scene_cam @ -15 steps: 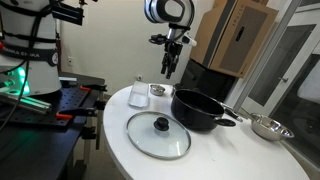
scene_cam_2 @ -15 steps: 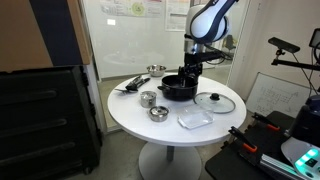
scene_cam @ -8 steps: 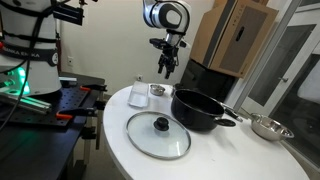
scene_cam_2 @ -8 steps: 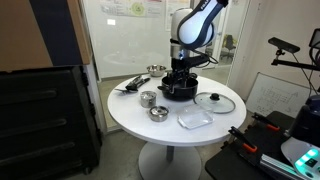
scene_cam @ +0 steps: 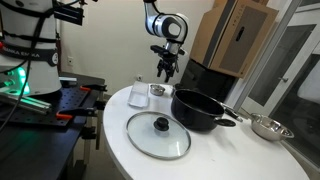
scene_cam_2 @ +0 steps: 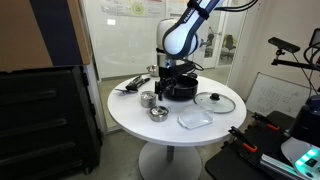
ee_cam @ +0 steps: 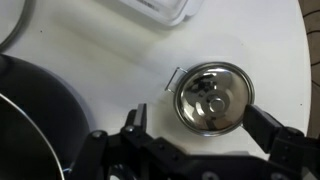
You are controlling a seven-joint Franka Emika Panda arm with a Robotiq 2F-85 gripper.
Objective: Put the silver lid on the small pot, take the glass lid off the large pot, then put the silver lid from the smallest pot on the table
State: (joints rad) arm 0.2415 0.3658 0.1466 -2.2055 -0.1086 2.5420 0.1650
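The robot's gripper should next lower its open fingers slightly to the right in the wrist view and around the lid's centre knob (scene_cam_2: 159,111) (ee_cam: 217,104), because the knob is below the gripper on that side.
My gripper (ee_cam: 200,125) is open and empty, and hangs above a small pot that carries a shiny silver lid (ee_cam: 212,97) with a centre knob. The lid lies between the two fingers in the wrist view, well below them. In both exterior views the gripper (scene_cam: 166,70) (scene_cam_2: 166,82) is above the table, beside the large black pot (scene_cam: 200,108) (scene_cam_2: 182,89), which has no lid on it. The glass lid (scene_cam: 158,135) (scene_cam_2: 214,101) lies flat on the table. A small silver pot (scene_cam: 160,91) stands under the gripper.
A white plastic container (scene_cam: 138,95) (scene_cam_2: 194,119) (ee_cam: 160,10) lies near the small pot. Two small silver pots (scene_cam_2: 148,98) (scene_cam_2: 158,113) stand close together. A silver pan (scene_cam: 268,127) sits at the round table's far side. The large pot's rim (ee_cam: 30,110) is close by.
The gripper has moved away from above the large black pot and now hangs over the small lidded pot. It stays open. The pots and lids have not moved.
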